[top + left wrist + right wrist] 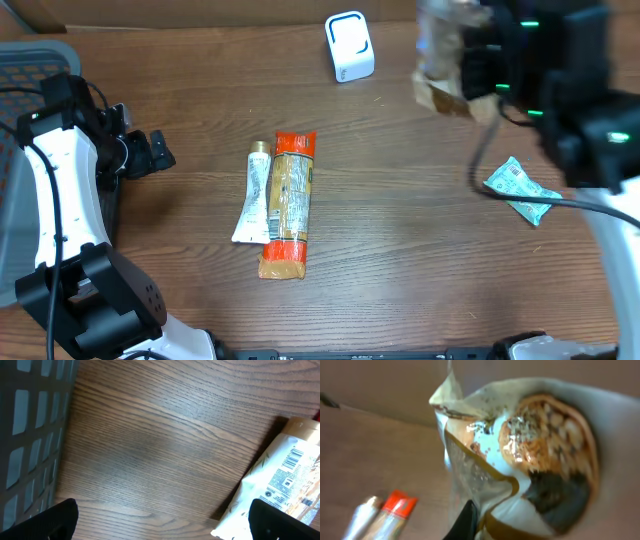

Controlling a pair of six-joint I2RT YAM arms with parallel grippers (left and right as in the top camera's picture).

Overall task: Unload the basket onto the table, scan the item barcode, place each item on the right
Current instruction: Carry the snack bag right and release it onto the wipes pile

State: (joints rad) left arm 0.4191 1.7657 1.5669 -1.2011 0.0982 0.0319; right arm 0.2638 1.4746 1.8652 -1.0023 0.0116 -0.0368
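The robot will next move its right gripper down and back to drop the bag (441, 62) onto the green-white packet (523, 190), because that packet is below the gripper and closer to the robot's base.
A crinkled brown-and-white snack bag (441, 62) hangs in the air at the back right, close to the white barcode scanner (348, 47). My right gripper (468, 78) is shut on the bag. In the right wrist view the bag (530, 460) fills the centre and right, and one dark finger (466, 521) presses on its lower edge. No barcode shows on the bag. My left gripper (152, 153) stands open over bare wood at the left. Its fingertips (50, 522) are far apart with nothing between them.
A white tube (252, 195) and an orange-red packet (290, 205) lie side by side mid-table. The tube (285, 475) lies by my left gripper's right finger. A green-white packet (522, 190) lies at the right. A grey basket (30, 60) stands at the far left.
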